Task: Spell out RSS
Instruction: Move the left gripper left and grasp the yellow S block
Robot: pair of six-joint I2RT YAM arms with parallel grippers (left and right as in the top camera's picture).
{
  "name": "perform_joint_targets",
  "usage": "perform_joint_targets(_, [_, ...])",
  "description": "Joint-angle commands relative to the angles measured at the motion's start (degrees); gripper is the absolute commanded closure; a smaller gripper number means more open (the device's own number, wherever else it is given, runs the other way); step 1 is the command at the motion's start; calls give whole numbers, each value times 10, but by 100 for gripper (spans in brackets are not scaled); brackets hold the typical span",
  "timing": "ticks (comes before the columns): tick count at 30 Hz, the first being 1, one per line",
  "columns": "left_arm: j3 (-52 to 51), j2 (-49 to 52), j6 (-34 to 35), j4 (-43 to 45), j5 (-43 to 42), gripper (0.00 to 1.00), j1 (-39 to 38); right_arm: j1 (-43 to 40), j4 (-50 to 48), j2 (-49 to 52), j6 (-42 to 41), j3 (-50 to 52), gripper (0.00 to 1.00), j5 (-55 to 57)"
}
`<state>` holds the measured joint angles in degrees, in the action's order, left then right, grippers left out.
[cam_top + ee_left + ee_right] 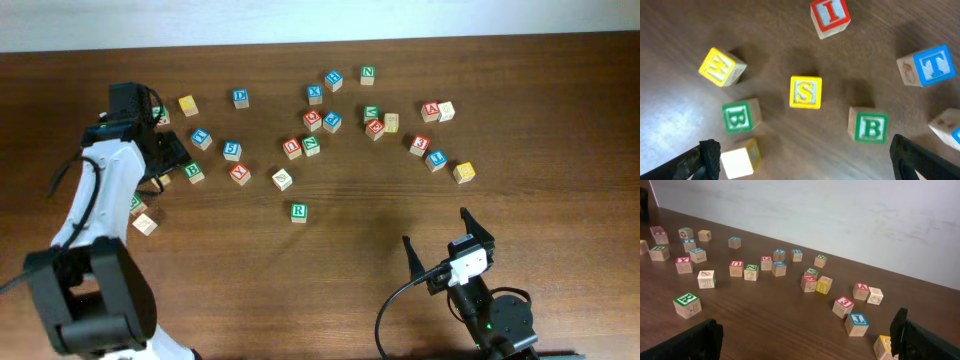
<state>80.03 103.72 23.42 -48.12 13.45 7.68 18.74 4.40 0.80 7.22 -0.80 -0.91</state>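
I should lower my left gripper onto the yellow S cube (162, 181) (805, 92), with the open fingers on either side of the cube, because RSS needs the letter on its top.
A cube with a green R (298, 212) sits alone on the table's middle; it also shows in the right wrist view (686, 304). A yellow-faced S cube (805, 92) lies flat below my left gripper (810, 167), which is open and empty above it. In the overhead view the left gripper (165, 150) covers that cube. Another yellow cube (463, 172) lies at the right and also shows in the right wrist view (885, 347); its letter is unreadable. My right gripper (434, 226) is open and empty near the front edge, well clear of the cubes.
Round the S cube lie a yellow W cube (720, 67), two green B cubes (740, 116) (870, 127), a red I cube (830, 15), a blue T cube (932, 67) and a pale cube (742, 160). Several more letter cubes are scattered across the far half (330, 120).
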Motion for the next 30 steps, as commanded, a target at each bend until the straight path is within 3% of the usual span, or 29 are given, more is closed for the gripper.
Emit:
perform_joint_targets(1, [-4, 37, 5, 32, -7, 0, 3, 0, 1, -4, -9, 5, 2, 7])
perform_joint_targets(18, [-4, 141, 22, 130, -6, 0, 3, 0, 1, -4, -9, 5, 2, 7])
perform_joint_targets(30, [-4, 176, 57, 142, -6, 23, 10, 0, 1, -4, -9, 5, 2, 7])
